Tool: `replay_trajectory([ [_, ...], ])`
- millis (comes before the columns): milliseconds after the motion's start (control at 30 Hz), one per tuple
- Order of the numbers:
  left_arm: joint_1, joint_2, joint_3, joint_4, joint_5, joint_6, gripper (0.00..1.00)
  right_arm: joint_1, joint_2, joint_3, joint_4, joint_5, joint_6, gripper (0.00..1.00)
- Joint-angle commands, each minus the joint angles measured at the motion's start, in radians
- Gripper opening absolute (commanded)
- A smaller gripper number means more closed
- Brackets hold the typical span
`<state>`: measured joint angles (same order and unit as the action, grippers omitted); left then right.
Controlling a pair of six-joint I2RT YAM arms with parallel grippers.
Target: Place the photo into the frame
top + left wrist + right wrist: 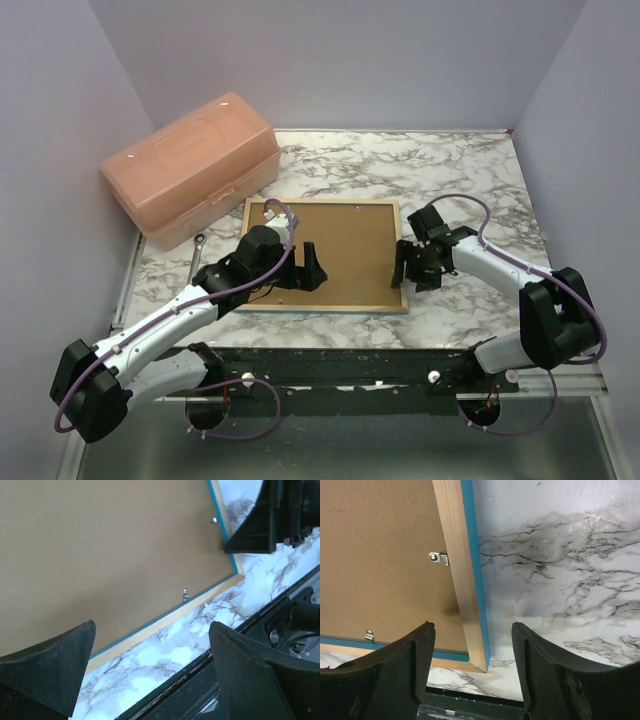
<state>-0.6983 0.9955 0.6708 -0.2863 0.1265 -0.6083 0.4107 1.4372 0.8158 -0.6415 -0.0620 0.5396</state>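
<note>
My left gripper will turn, move back and down, and close across the wood of the near bar's middle part, because that part is bare and free.
The frame lies face down on the marble table, pale wood up with a blue edge showing. A plain brown backing board fills it. The photo is hidden. My left gripper hovers open over the board's near left part; in the left wrist view its gripper spans the frame's near rail with nothing held. My right gripper stands open at the frame's near right corner. In the right wrist view the right gripper straddles the right rail without touching it.
A translucent orange box stands at the back left, with a small wrench beside it. Metal turn clips sit along the frame's inner edge. A black rail borders the table's near edge.
</note>
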Motion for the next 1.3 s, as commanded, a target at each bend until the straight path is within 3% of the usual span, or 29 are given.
replay_trajectory([
  [0,-0.071,-0.007,-0.001,0.071,-0.076,0.039,0.98,-0.004,0.001,-0.019,-0.006,-0.04,0.02,0.64],
  [200,-0.13,0.032,0.042,-0.001,-0.217,0.051,0.99,-0.004,0.009,-0.023,0.0,-0.044,0.013,0.5],
  [433,-0.185,0.043,0.064,-0.046,-0.321,0.05,0.99,0.006,0.057,-0.024,0.011,-0.047,0.009,0.43],
  [667,-0.209,0.049,0.052,-0.061,-0.337,0.079,0.98,0.011,0.086,0.005,0.002,-0.039,-0.004,0.11],
  [733,-0.221,0.051,0.045,-0.057,-0.343,0.093,0.99,0.011,0.082,0.024,-0.019,-0.032,-0.012,0.07],
  [1000,-0.354,0.129,0.073,-0.01,-0.426,0.167,0.99,0.011,0.034,0.116,-0.133,-0.034,-0.032,0.01],
  [1267,-0.541,0.372,0.282,-0.134,-0.641,0.269,0.98,0.011,-0.028,0.197,-0.236,-0.045,-0.032,0.0],
])
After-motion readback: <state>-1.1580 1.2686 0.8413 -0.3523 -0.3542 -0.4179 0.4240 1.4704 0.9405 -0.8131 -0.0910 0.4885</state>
